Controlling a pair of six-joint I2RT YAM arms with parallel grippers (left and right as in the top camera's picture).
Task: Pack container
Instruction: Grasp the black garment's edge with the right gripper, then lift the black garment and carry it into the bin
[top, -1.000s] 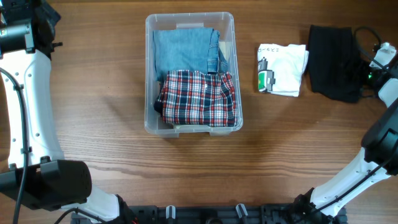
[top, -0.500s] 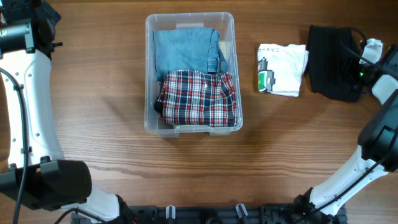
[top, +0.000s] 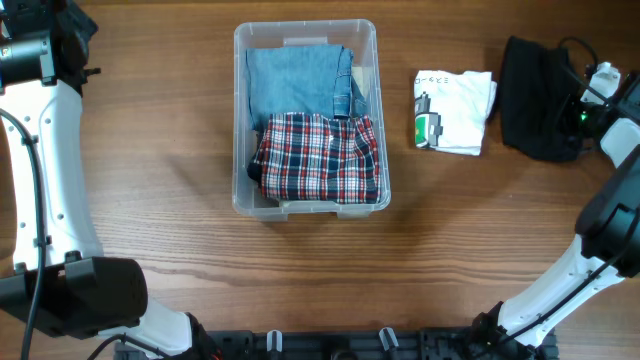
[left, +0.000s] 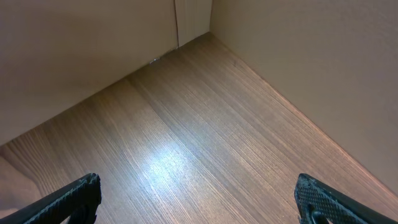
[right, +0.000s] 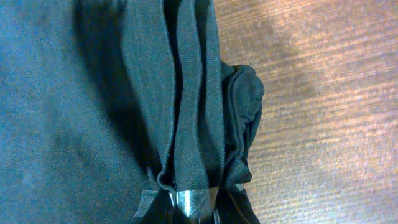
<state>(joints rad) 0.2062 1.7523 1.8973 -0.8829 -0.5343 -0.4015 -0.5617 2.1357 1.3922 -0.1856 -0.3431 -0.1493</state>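
Observation:
Next I will lift my right gripper, move it left in the overhead view and lower it over the blue jeans (top: 295, 80) to release the black garment (top: 538, 98) inside the container, as my right gripper now holds the garment's edge.
The clear container (top: 240, 120) stands at the table's middle. Inside it lie folded blue jeans (top: 295, 80) and, in front of them, a folded plaid shirt (top: 320, 158). To its right a folded white T-shirt (top: 455, 110) rests on the table, then a black garment (top: 538, 98). My right gripper (top: 582, 108) is at that garment's right edge and shut on it. In the right wrist view the black garment (right: 93, 93) bunches into folds where the right gripper (right: 189, 202) pinches it. My left gripper (left: 199, 200) is open over bare wood at the far left.
The left arm (top: 40, 130) runs along the table's left side. The right arm (top: 610, 230) curves along the right edge. Beige walls (left: 298, 56) meet at a corner behind the table in the left wrist view.
My right gripper has gone from open to shut on the black garment's right edge, and the cloth there has bunched and lifted a little. The left arm has not moved.

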